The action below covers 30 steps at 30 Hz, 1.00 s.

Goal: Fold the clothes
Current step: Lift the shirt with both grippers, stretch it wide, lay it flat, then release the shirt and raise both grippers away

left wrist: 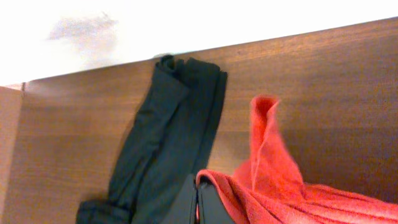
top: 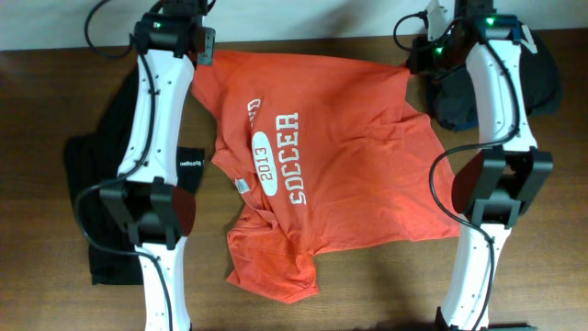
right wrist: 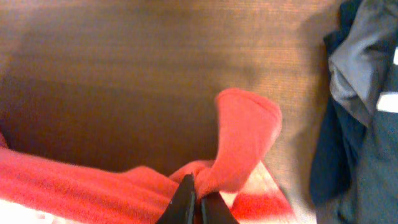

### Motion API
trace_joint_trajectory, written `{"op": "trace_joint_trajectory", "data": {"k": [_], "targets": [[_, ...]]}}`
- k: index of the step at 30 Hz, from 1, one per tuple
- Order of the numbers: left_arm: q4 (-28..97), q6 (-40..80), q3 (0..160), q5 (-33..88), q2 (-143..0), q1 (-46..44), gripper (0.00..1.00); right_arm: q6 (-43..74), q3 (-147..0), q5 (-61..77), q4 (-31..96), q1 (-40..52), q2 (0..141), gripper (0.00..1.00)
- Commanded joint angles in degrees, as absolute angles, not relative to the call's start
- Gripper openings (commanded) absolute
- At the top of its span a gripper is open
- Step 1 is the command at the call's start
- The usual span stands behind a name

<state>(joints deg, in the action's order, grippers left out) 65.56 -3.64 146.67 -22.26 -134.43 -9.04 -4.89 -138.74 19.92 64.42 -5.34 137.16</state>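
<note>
My left gripper will move the T-shirt's fold outward next and release it above the tabletop, so that it drops beside the black garment. The T-shirt's far edge stretches between both grippers.
The orange-red T-shirt with white "SOCCER" lettering lies spread on the wooden table, its lower left part rumpled. My left gripper is at the shirt's far left corner, and in the left wrist view my left gripper is shut on a fold of the T-shirt. At the far right corner, my right gripper is also closed. In the right wrist view my right gripper pinches a bunched edge of the T-shirt.
A long black garment lies under the left arm; the black garment runs toward the table's far edge. A dark garment is heaped at the back right, and the dark garment is close to the right gripper.
</note>
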Motion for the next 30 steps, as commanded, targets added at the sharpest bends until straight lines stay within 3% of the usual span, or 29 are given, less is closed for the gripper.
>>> {"op": "trace_joint_trajectory", "data": {"k": [1, 9, 10, 11, 12, 13, 14, 16, 30], "targets": [[63.9, -3.9, 147.0, -28.3, -137.2, -5.0, 0.00, -5.1, -139.1, 14.4, 61.0, -5.7, 139.3, 0.06], [52.1, -3.9, 147.0, -21.6, -141.4, -2.2, 0.01, -5.1, -139.0, 14.3, 46.3, -4.5, 142.8, 0.09], [49.6, -3.9, 147.0, -21.6, -141.7, -2.2, 0.14, -5.1, -139.0, 14.3, 44.4, -4.4, 143.2, 0.14], [46.9, -3.9, 147.0, -21.6, -142.2, -2.2, 0.43, -5.1, -139.0, 14.3, 42.4, -4.2, 143.5, 0.41], [45.6, -3.9, 147.0, -21.6, -142.2, -2.2, 0.63, -5.1, -139.0, 14.4, 41.7, -4.1, 143.5, 0.67], [45.0, -3.9, 147.0, -21.6, -142.2, -2.2, 0.74, -4.7, -139.2, 14.4, 41.3, -4.1, 143.3, 0.86], [45.5, -3.9, 147.7, -21.6, -141.9, -2.2, 0.83, -2.4, -139.9, 14.4, 42.2, -4.2, 142.4, 0.94], [48.8, -3.9, 149.7, -21.6, -140.7, -2.2, 0.99, -2.0, -141.3, 14.4, 45.0, -4.5, 140.2, 0.99], [79.3, -3.4, 157.1, -5.3, -118.8, -4.8, 0.99, -4.2, -149.0, 13.9, 83.4, -5.0, 112.9, 0.99]]}}
